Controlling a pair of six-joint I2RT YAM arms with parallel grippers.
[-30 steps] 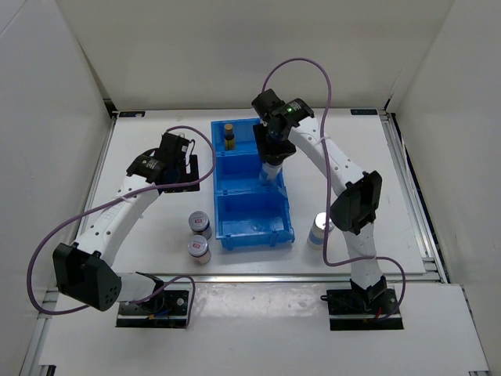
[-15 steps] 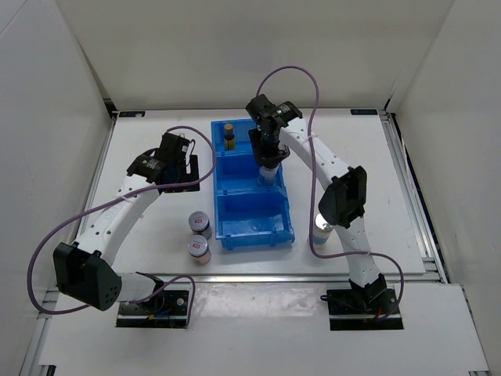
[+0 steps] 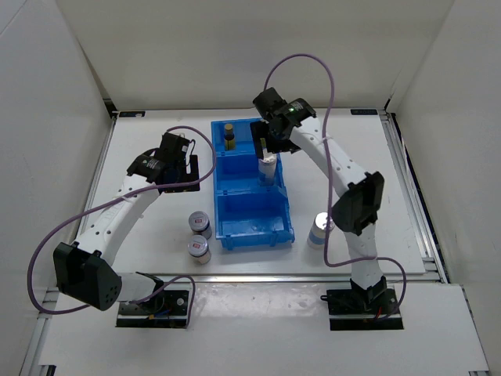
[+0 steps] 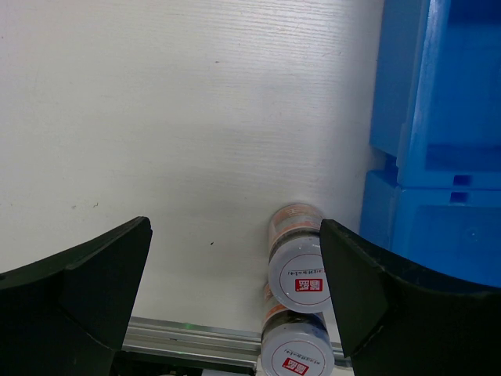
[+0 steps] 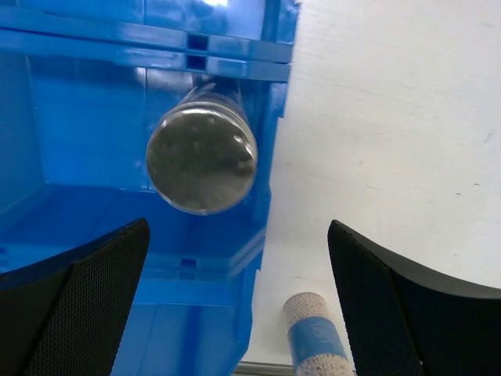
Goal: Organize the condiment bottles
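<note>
I should next move my right gripper back and down onto the second cylinder's lid (image 3: 323, 220). It is below my gripper and to its right in the top view.
A silver-lidded cylinder (image 3: 268, 168) (image 5: 201, 160) stands upright in the middle compartment of the blue bin (image 3: 235, 205) (image 5: 70, 117), close to its right wall. My right gripper (image 3: 271, 144) (image 5: 237, 227) hovers above it, open and holding nothing. A slim amber bottle (image 3: 229, 135) stands in the far compartment. A second cylinder with a blue label (image 3: 319, 229) (image 5: 317, 338) stands on the table right of the bin. Two short red-marked jars (image 3: 200, 222) (image 3: 198, 248) (image 4: 301, 274) (image 4: 296, 356) sit left of the bin. My left gripper (image 3: 176, 164) (image 4: 235, 227) hangs open above the table, beyond the jars.
The bin's near compartment (image 3: 254, 215) holds nothing. The table's metal front rail (image 4: 188, 338) runs just past the jars. White walls enclose the table on three sides.
My right gripper has opened and let go of the silver-lidded cylinder, which now stands in the middle compartment; the gripper has risen slightly. The left arm has not moved.
</note>
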